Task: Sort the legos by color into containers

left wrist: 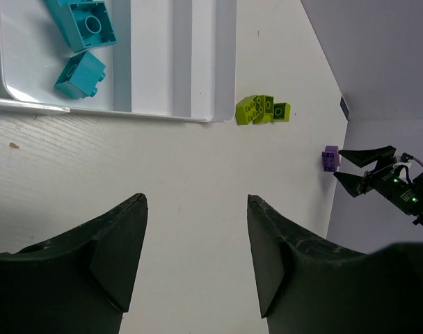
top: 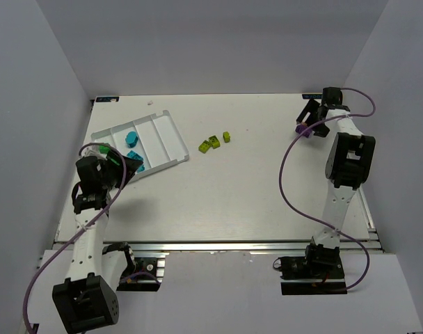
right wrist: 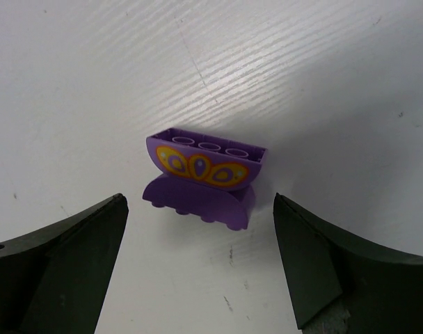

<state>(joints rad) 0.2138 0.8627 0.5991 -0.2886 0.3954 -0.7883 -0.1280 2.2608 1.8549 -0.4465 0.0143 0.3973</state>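
Observation:
My right gripper will next move down and close its fingers on the short ends of the purple lego [right wrist: 204, 177], as it lies just below and between the open fingers.
The white tray [top: 166, 142] lies at the far left. Three cyan-blue legos [top: 131, 137] [left wrist: 79, 74] lie in one of its compartments. A dark green lego [top: 115, 154] shows beside my left gripper, partly hidden. Three yellow-green legos [top: 210, 144] [left wrist: 261, 109] sit on the table right of the tray. A purple lego [top: 304, 129] [right wrist: 204, 177] with an orange pattern lies at the far right. My left gripper [top: 125, 167] [left wrist: 195, 200] is open and empty by the tray's near edge [left wrist: 204, 62]. My right gripper [top: 307, 120] [right wrist: 199, 200] is open just above the purple lego.
Grey walls close in the table on the left, back and right. The right gripper also shows in the left wrist view [left wrist: 368, 170], next to the purple lego [left wrist: 330, 158] near the right wall. An aluminium rail runs along the near edge.

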